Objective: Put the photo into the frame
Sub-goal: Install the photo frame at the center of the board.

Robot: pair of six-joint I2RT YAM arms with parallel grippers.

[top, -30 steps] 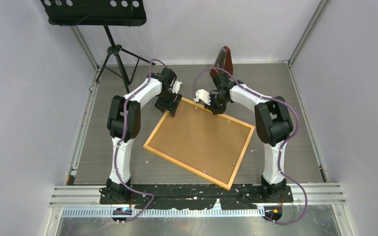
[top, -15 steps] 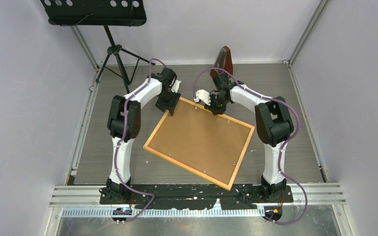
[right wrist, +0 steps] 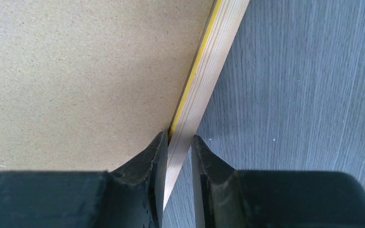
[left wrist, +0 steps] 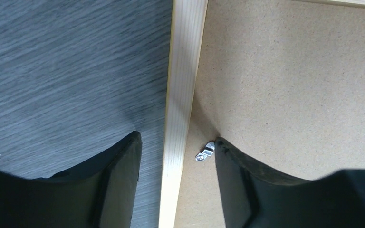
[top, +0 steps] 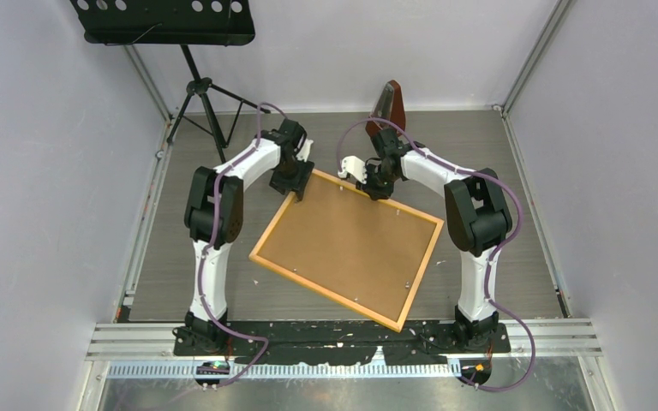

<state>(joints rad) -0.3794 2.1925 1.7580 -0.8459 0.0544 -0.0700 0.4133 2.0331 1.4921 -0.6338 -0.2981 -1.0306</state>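
The tabletop outward of the right gripper is bare, so the right gripper will next swing the frame's far wooden piece outward onto it to straighten the skewed frame, and let go of the piece.
The frame (top: pixel 324 292), thin yellow-orange wooden strips, lies face down and skewed on the grey table, filled by the brown fibreboard backing sheet (top: pixel 347 244). The photo is not visible. My left gripper (top: pixel 296 192) is open at the frame's far-left corner. In the left wrist view (left wrist: pixel 177 142) it straddles the frame strip (left wrist: pixel 183 85), one finger on the table side, the other on the backing (left wrist: pixel 290 85) touching a small metal clip (left wrist: pixel 204 153). My right gripper (top: pixel 375 192) is at the far edge. In the right wrist view (right wrist: pixel 178 140) it is shut on the strip (right wrist: pixel 209 80) beside the backing (right wrist: pixel 76 71).
A black music stand (top: pixel 201 94) stands at the back left, its perforated tray (top: pixel 163 17) overhead. A dark red-brown flat object (top: pixel 388 104) stands upright at the back behind the right arm. Pale walls enclose the table on three sides.
The left wrist has shifted very slightly to the left. The frame and the right arm have not visibly moved.
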